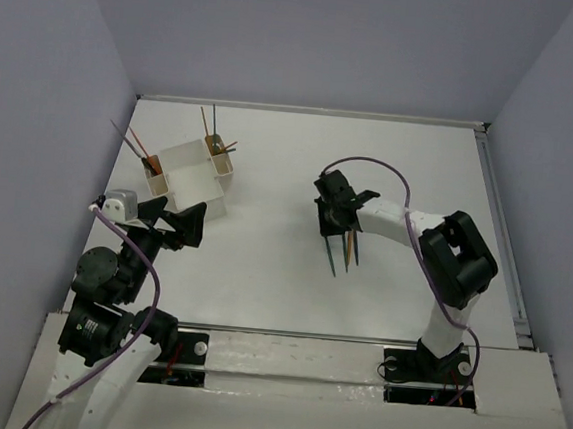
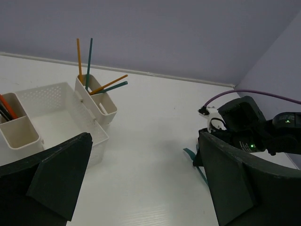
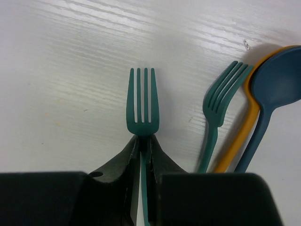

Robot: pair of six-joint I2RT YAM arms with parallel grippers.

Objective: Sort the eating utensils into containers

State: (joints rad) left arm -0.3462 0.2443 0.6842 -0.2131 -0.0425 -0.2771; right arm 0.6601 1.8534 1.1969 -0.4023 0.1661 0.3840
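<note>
The container's empty end cup (image 1: 158, 186) is to the left of my right gripper in the top view. Next I should lift that gripper, swing it over the cup, tilt tines-up, lower and let go.
My right gripper (image 3: 145, 141) is shut on the neck of a teal fork (image 3: 143, 106), its tines pointing away over the table. Beside it lie a second teal fork (image 3: 220, 101), an orange utensil (image 3: 244, 132) and a dark blue spoon (image 3: 277, 82). From above, my right gripper (image 1: 339, 214) is at mid-table over these utensils (image 1: 346, 250). The white container (image 1: 192, 174) stands at the back left, with utensils (image 1: 212, 128) in one end compartment and more utensils (image 1: 137, 143) in the other. My left gripper (image 1: 183, 224) is open and empty just in front of it.
In the left wrist view the container (image 2: 51, 106) has a bare middle compartment, orange and teal sticks (image 2: 89, 61) in its far end cup and the right arm (image 2: 249, 127) across the table. Grey walls enclose the table on three sides.
</note>
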